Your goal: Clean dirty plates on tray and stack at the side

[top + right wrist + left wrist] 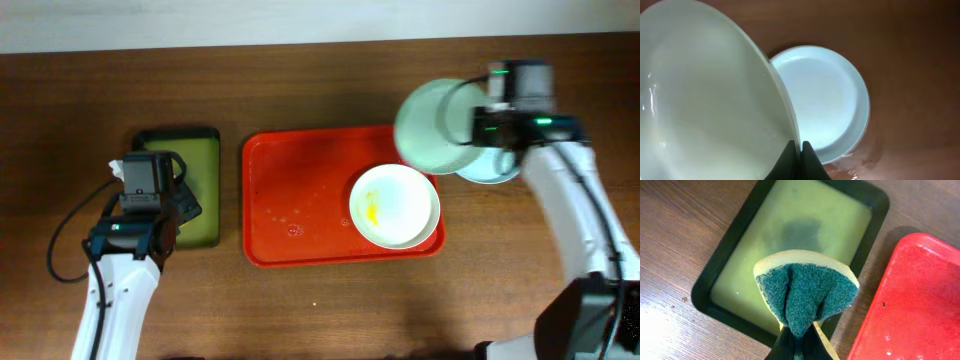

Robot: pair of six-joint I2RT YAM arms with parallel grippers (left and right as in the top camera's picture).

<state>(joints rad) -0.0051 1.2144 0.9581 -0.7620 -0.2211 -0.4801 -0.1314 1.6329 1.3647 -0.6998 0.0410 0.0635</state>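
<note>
The pale green plate [432,126] in my right gripper covers only part of the pale blue plate [822,95], so it should move away from the red tray and down to stack.
The red tray [300,200] lies mid-table; its corner shows in the left wrist view [920,305]. A white plate [395,205] with a yellow smear sits at its right end. My right gripper [478,128] is shut on the rim of the pale green plate [432,126] and holds it tilted above the tray's far right corner. In the right wrist view the gripper [799,150] pinches the green plate [705,100] over the pale blue plate [822,95], which lies on the table right of the tray [492,168]. My left gripper [797,342] is shut on a folded green-and-yellow sponge [805,287].
A black-rimmed olive-green tray [195,185] lies left of the red tray, under my left gripper [150,200]; it fills the left wrist view [790,240]. Water droplets dot the red tray's floor [290,220]. Wet marks lie on the wood near the blue plate [865,160].
</note>
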